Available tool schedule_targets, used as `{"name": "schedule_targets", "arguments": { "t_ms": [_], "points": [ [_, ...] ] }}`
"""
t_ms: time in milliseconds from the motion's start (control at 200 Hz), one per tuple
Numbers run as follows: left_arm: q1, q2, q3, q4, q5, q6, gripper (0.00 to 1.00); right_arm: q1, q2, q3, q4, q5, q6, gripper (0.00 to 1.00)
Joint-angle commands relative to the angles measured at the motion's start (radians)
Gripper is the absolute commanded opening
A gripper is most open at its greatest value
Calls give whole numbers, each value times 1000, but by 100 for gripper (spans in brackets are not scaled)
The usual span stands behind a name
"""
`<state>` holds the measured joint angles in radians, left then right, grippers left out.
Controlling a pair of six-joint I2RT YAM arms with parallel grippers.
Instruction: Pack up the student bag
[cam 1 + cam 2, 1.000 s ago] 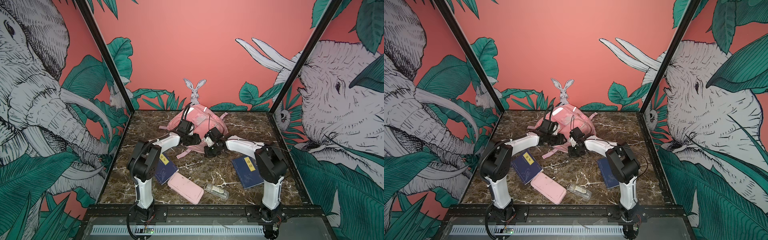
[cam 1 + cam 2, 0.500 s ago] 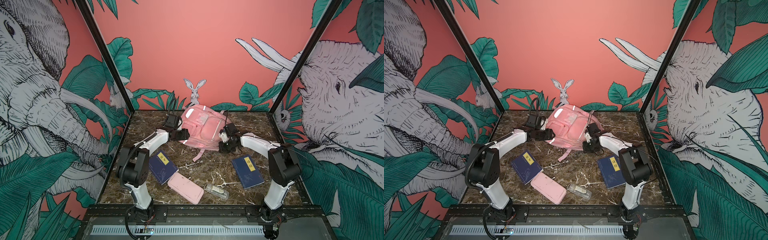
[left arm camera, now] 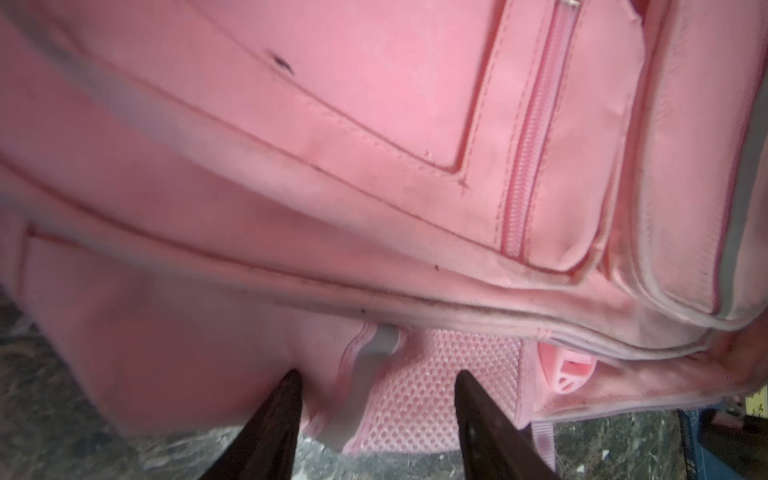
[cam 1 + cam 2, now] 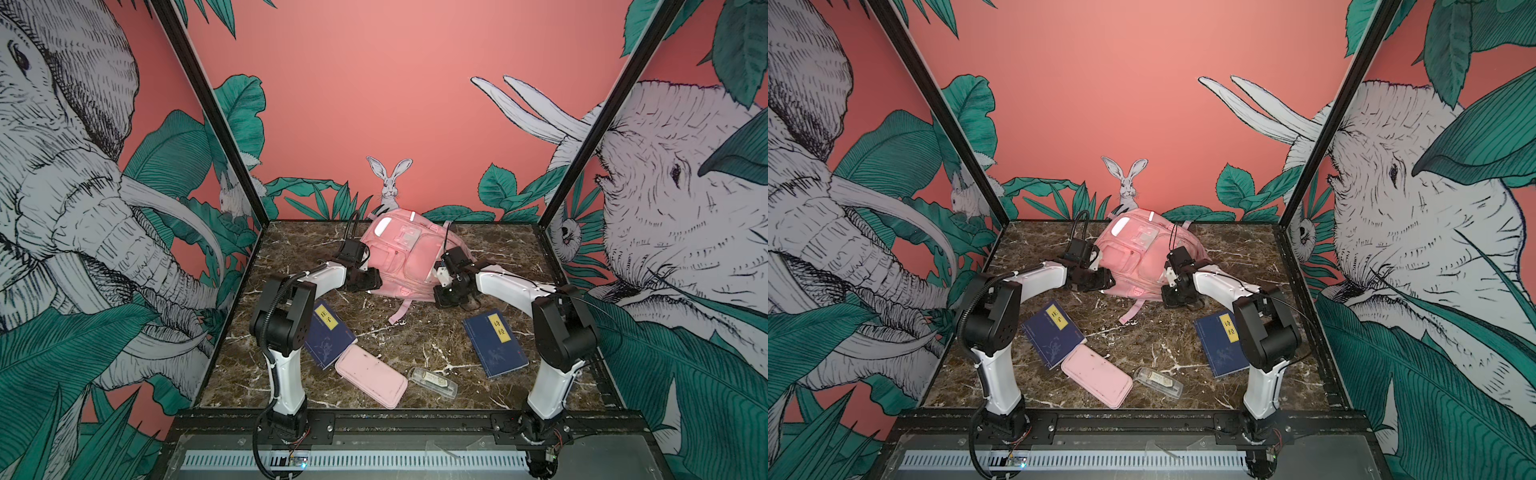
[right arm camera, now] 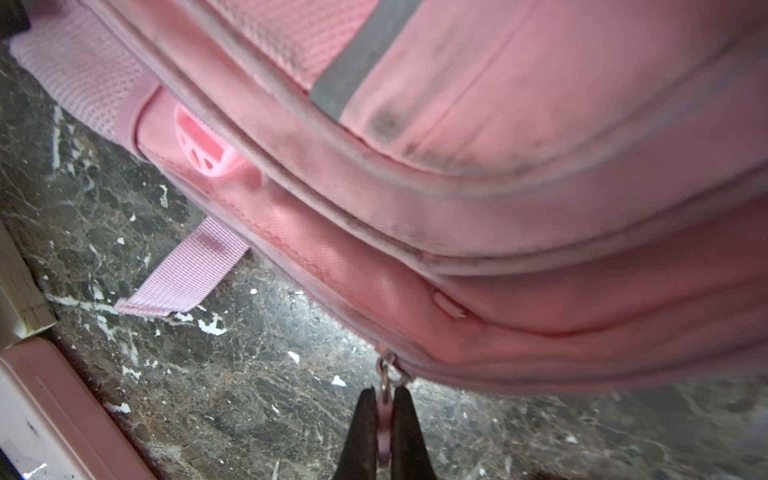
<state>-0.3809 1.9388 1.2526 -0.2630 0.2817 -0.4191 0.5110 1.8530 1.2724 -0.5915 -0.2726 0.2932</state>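
My right gripper should pull the pull (image 5: 385, 415) along the bag's zipped edge to the mesh's hem (image 5: 134, 118), which is past the loose strap from the gripper, and let go.
The student bag (image 4: 405, 253) is a large pink backpack lying front-up at the back middle of the marble floor, seen in both top views (image 4: 1138, 253). My left gripper (image 4: 374, 281) sits at the bag's near left edge. In the left wrist view its fingers (image 3: 286, 399) stand apart with the bag's mesh side pocket (image 3: 419, 399) between them. My right gripper (image 4: 442, 297) is at the near right corner. In the right wrist view it (image 5: 384, 392) is shut on a pink zipper pull (image 5: 385, 415) hanging from the bag's lower zip.
Near the left arm a blue book (image 4: 328, 334) lies flat, and another blue book (image 4: 494, 343) lies by the right arm. Toward the front are a flat pink pencil pouch (image 4: 370, 376) and a clear plastic case (image 4: 432, 377). A loose pink strap (image 4: 399, 311) trails forward from the bag.
The bag has gone from bunched up to spread out front-up. Both grippers moved apart to its near left and right corners. The right stayed shut.
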Motion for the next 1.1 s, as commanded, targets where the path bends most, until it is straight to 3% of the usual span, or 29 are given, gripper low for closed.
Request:
{"name": "schedule_targets", "arguments": {
  "t_ms": [0, 525, 1095],
  "points": [
    [-23, -1, -53, 42, 48, -32, 59, 50, 47, 26, 5, -24, 23, 0],
    [-24, -26, -104, 76, 45, -55, 59, 181, 217, 287, -15, -58, 78, 0],
    [-10, -68, -116, 27, -26, -37, 58, 232, 339, 448, -18, -71, 116, 0]
  ]
}}
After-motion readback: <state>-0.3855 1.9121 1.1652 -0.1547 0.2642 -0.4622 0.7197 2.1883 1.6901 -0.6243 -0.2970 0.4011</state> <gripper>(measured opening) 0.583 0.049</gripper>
